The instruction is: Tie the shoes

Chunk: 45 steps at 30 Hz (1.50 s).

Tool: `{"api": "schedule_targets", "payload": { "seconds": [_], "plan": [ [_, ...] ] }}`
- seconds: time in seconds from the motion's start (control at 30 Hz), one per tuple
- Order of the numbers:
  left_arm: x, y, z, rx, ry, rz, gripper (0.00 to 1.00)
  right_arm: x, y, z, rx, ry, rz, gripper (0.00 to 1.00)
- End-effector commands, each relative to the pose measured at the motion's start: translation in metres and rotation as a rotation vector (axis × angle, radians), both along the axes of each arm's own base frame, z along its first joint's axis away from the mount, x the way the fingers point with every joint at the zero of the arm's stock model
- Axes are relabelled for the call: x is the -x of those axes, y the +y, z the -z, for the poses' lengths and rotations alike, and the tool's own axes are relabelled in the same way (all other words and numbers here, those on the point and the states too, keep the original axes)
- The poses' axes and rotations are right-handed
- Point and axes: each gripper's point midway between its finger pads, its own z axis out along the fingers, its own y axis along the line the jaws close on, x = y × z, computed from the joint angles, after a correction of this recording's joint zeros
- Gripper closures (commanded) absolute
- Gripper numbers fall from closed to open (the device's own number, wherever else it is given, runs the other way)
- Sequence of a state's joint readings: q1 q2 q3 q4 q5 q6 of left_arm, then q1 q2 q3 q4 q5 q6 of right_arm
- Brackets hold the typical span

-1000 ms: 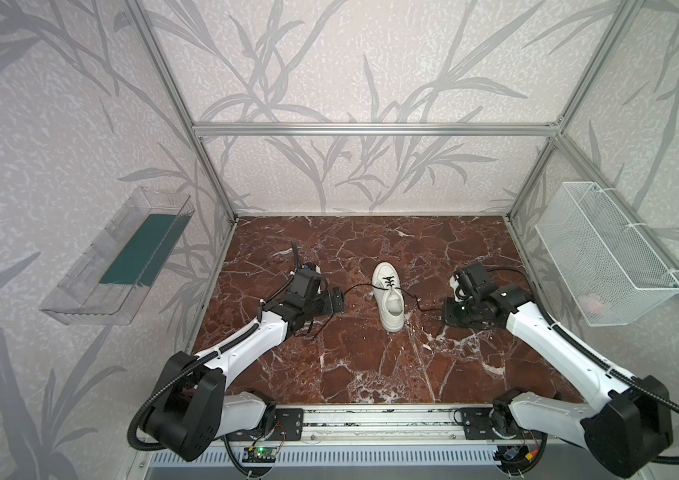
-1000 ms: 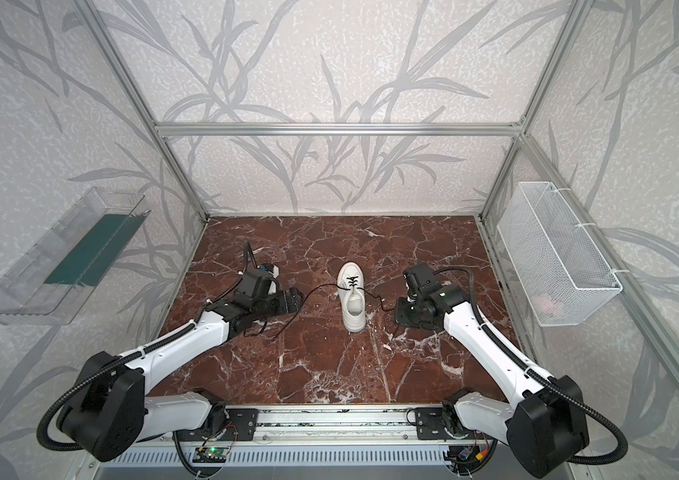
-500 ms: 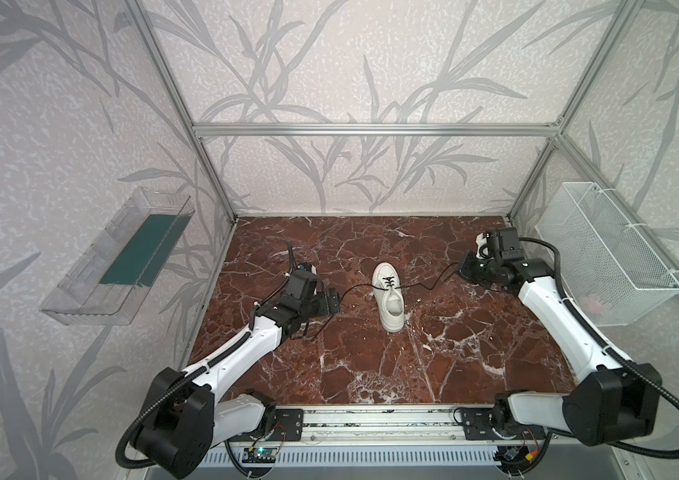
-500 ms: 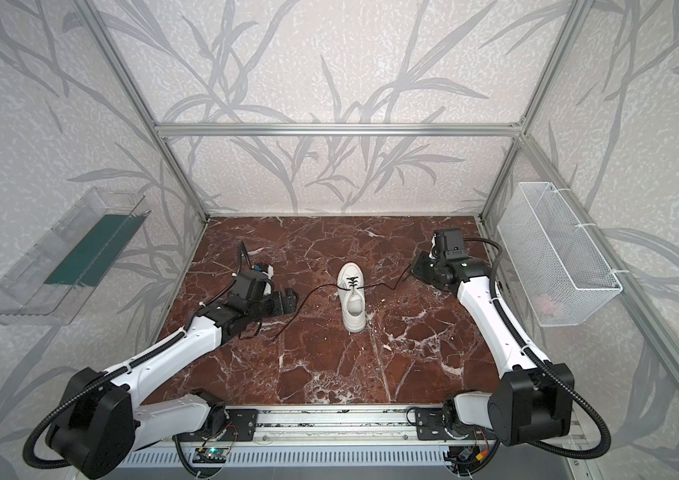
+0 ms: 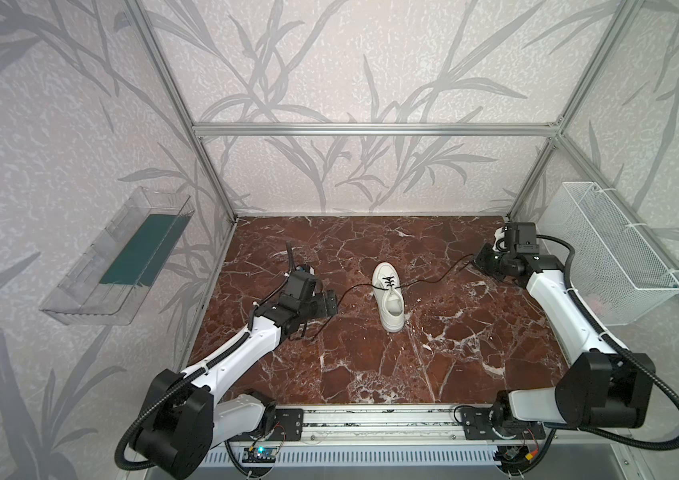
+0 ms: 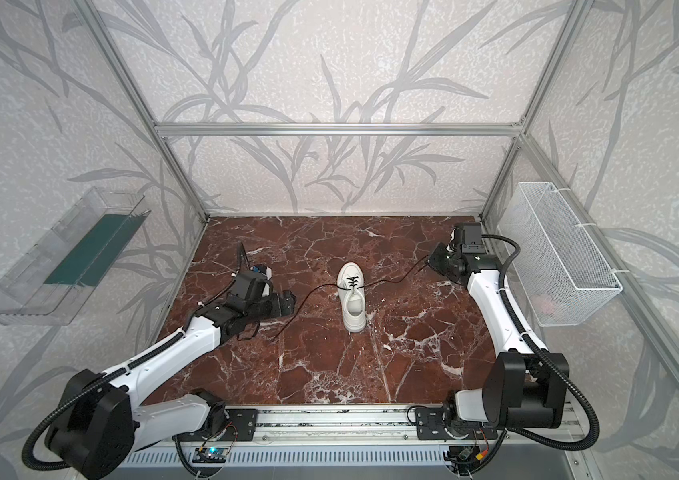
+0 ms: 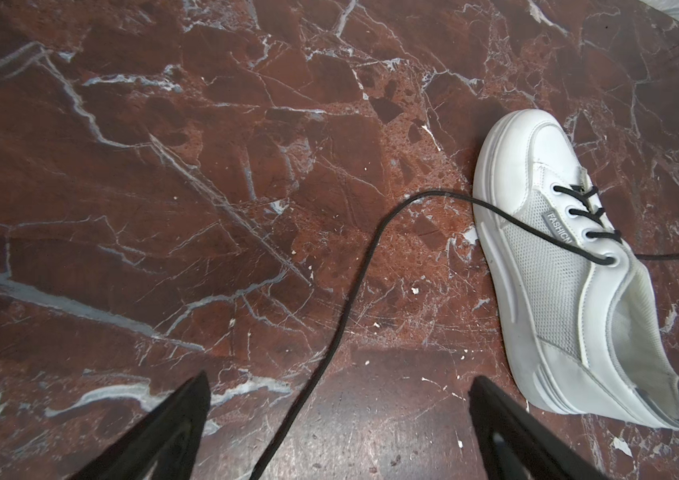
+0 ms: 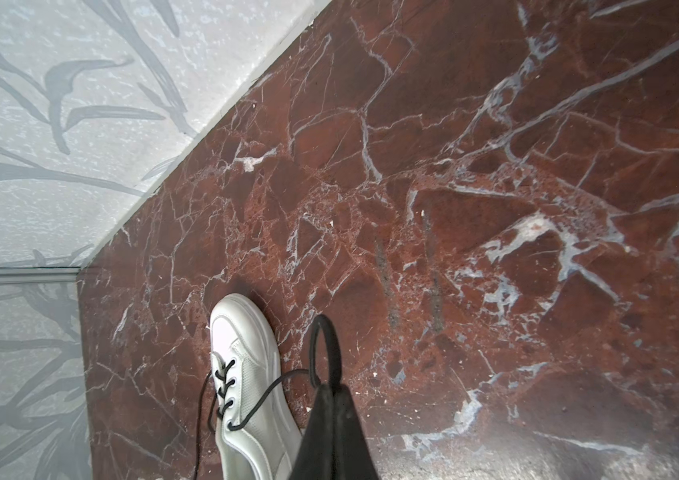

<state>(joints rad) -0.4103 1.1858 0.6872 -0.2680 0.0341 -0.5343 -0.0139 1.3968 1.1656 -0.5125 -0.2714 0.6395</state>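
My right gripper swings across the shoe's toe next and lets go of the lace over bare floor beside the shoe, as that floor lies beyond it from my gripper.
The shoe (image 5: 388,300) (image 6: 353,302) is a white low-top sneaker with black laces, standing on the marble floor with its toe toward the back wall. My left gripper (image 5: 331,304) (image 6: 288,300) (image 7: 337,380) is open, low over the floor just left of the shoe (image 7: 558,270). The left lace (image 7: 354,291) (image 5: 350,289) runs loose between its fingers. My right gripper (image 5: 480,259) (image 6: 433,257) (image 8: 331,388) is at the far right, shut on the right lace (image 5: 433,279) (image 8: 271,392). A small loop of that lace (image 8: 323,345) sticks out past the fingertips.
A white wire basket (image 5: 612,249) hangs on the right wall close behind my right arm. A clear tray (image 5: 121,257) is fixed to the left wall. The aluminium rail (image 5: 371,424) runs along the front edge, and frame posts stand at the back corners.
My right gripper has swung from beside the shoe out to the back right, drawing the right lace out with it. The left gripper has stayed open near the left lace.
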Motion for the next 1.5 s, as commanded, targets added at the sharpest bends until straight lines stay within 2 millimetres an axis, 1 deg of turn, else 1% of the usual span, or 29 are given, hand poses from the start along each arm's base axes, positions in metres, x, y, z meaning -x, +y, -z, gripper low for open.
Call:
{"api": "schedule_targets", "payload": {
  "seconds": [0.0, 0.03, 0.1, 0.2, 0.27, 0.33, 0.43, 0.57, 0.67, 0.73, 0.83, 0.9, 1.07, 1.13, 1.23, 1.33, 1.47],
  "plan": [
    [0.004, 0.008, -0.001, -0.016, -0.006, -0.023, 0.01, -0.011, 0.033, 0.0, -0.112, -0.002, -0.083, 1.0],
    [0.005, 0.009, 0.001, -0.014, -0.004, -0.029, 0.01, -0.014, 0.046, 0.002, -0.115, 0.007, -0.124, 1.0],
    [0.006, 0.01, 0.003, -0.014, 0.002, -0.03, 0.01, -0.02, 0.067, 0.007, -0.112, 0.019, -0.176, 1.0],
    [0.008, 0.009, 0.005, -0.011, 0.013, -0.026, 0.01, -0.035, 0.097, 0.013, -0.132, 0.039, -0.228, 1.0],
    [0.01, 0.01, 0.005, -0.011, 0.013, -0.028, 0.01, -0.044, 0.126, 0.011, -0.171, 0.042, -0.279, 1.0],
    [0.011, 0.012, 0.006, -0.014, 0.014, -0.03, 0.01, -0.051, 0.162, 0.012, -0.194, 0.054, -0.343, 1.0],
    [0.013, 0.014, 0.009, -0.015, 0.023, -0.034, 0.01, -0.053, 0.212, 0.008, -0.236, 0.061, -0.423, 1.0],
    [0.016, 0.015, 0.014, -0.013, 0.041, -0.034, 0.01, -0.051, 0.261, 0.008, -0.321, 0.071, -0.452, 1.0],
    [0.017, 0.016, 0.017, -0.012, 0.053, -0.038, 0.01, -0.044, 0.297, 0.011, -0.349, 0.078, -0.489, 1.0],
    [0.018, 0.017, 0.019, -0.012, 0.058, -0.039, 0.01, -0.039, 0.321, 0.019, -0.351, 0.091, -0.51, 1.0],
    [0.019, 0.019, 0.022, -0.023, 0.069, -0.034, 0.01, -0.035, 0.344, 0.035, -0.349, 0.123, -0.516, 1.0],
    [0.02, 0.021, 0.022, -0.026, 0.075, -0.035, 0.01, -0.034, 0.353, 0.047, -0.338, 0.137, -0.508, 1.0],
    [0.025, 0.025, 0.023, -0.018, 0.077, -0.048, 0.01, -0.031, 0.389, 0.065, -0.335, 0.162, -0.567, 1.0],
    [0.028, 0.027, 0.023, -0.014, 0.076, -0.054, 0.01, -0.032, 0.4, 0.075, -0.341, 0.176, -0.582, 1.0],
    [0.033, 0.03, 0.026, -0.011, 0.081, -0.066, 0.01, -0.037, 0.413, 0.091, -0.349, 0.203, -0.593, 1.0],
    [0.037, 0.032, 0.029, -0.009, 0.078, -0.071, 0.01, -0.046, 0.425, 0.103, -0.35, 0.194, -0.597, 1.0],
    [0.04, 0.033, 0.028, -0.009, 0.08, -0.07, 0.01, -0.052, 0.432, 0.113, -0.343, 0.204, -0.602, 1.0]
  ]
}}
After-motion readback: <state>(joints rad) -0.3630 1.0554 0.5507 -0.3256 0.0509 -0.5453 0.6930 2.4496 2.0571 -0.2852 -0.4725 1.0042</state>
